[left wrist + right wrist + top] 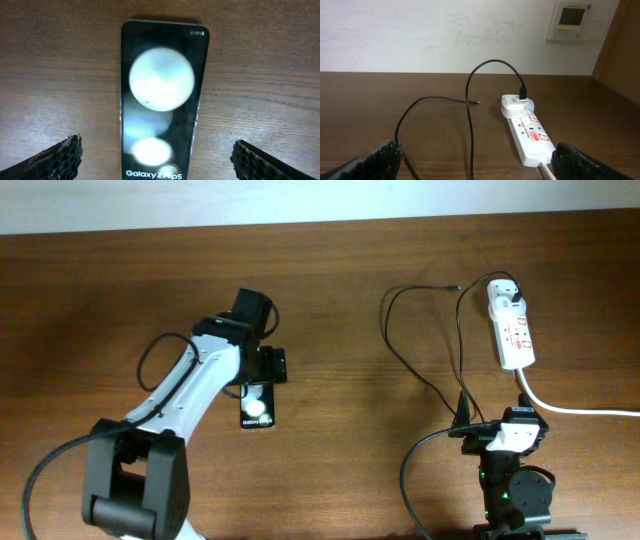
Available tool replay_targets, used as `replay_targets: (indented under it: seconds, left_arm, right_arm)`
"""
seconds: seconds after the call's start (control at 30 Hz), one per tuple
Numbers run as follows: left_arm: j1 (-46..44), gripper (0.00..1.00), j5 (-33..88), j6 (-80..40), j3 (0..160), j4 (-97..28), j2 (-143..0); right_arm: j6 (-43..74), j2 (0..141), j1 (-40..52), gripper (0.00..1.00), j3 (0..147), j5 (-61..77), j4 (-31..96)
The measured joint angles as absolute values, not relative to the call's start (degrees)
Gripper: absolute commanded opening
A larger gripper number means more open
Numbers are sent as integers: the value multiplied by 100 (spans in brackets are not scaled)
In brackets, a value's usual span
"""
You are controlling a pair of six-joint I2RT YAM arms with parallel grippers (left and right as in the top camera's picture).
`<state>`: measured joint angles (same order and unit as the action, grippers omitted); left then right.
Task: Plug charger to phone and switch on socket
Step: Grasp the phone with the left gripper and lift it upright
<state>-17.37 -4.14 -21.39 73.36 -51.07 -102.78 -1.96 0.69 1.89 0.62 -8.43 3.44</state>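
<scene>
The left gripper comes down over the phone's middle [257, 393] [159, 119] next and closes across it. The phone lies flat below my spread fingers, its long sides bare.
The phone [257, 408] lies flat on the wooden table, its black face showing white round spots and "Galaxy Z Flip5" text [160, 100]. My left gripper [258, 380] hovers over it, open, with one finger on each side of the phone [160, 167] and not touching it. The socket [513, 325] lies at the far right [530, 137]. The charger's white adapter [505, 295] is plugged into its far end [516, 105]. The black charger cable [420, 370] loops over the table [469, 130], its connector tip [458, 286] lying free [477, 102]. My right gripper [505, 430] is open and empty [480, 167], in front of the socket.
The socket's thick white cord [580, 410] runs off to the right edge, passing close by my right finger [547, 172]. A white wall with a control panel [574, 20] stands behind the table's far edge.
</scene>
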Motion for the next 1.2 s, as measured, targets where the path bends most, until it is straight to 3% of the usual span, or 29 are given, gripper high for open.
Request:
replay_targets:
  seconds: [0.77,0.9,1.2]
  left_arm:
    - [-1636,99,-231,-1706,6672,-4082,-10923]
    - [-1629,84,-209,-1710,6707,-4123,-10958]
    - [-1619,73,-165,-1708,6853,-4333,-11032]
  right_arm:
    - [-196,69,189,99,62,-843,344]
    - [-193,69,189,99,62,-843,344]
    - [-196,69,189,99,62,-843,346]
